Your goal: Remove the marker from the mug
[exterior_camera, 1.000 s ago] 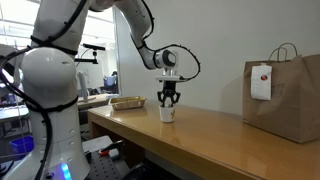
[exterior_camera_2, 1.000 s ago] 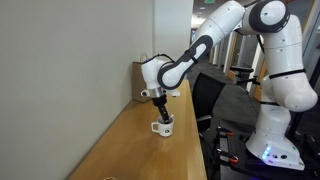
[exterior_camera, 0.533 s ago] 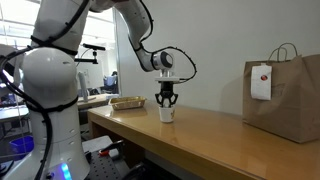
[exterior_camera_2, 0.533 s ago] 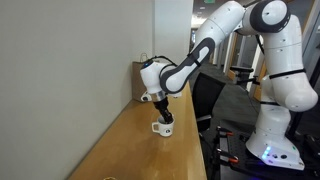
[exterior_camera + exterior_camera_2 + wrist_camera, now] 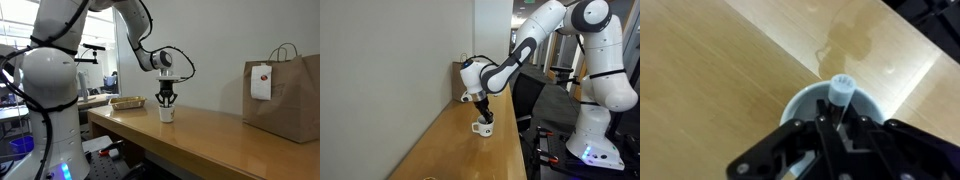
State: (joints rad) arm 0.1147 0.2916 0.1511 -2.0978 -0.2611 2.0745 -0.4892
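The tabletop between the mug [image 5: 167, 115] and the paper bag is bare. My gripper needs to lift the marker from the mug next, move toward the paper bag, bring the marker down onto that part of the tabletop and release it.
The cream-white mug [image 5: 167, 115] stands on the wooden table, and it also shows in the other exterior view [image 5: 482, 128]. In the wrist view its white rim [image 5: 798, 101] rings the marker [image 5: 840, 88], which stands upright inside with a pale end cap and a dark body. My gripper [image 5: 167, 103] points down into the mug at a slant, as also seen in an exterior view [image 5: 484, 117]. In the wrist view the gripper [image 5: 835, 120] has its fingers pressed against both sides of the marker. The marker is too small to make out in either exterior view.
A large brown paper bag [image 5: 285, 95] stands on the table to one side of the mug. A flat tan tray [image 5: 127, 102] lies on the other side near the table end. A wall [image 5: 390, 80] runs along the table's far edge.
The fingers have narrowed from spread apart to closed around the marker inside the mug. The arm and the mug have stayed in place.
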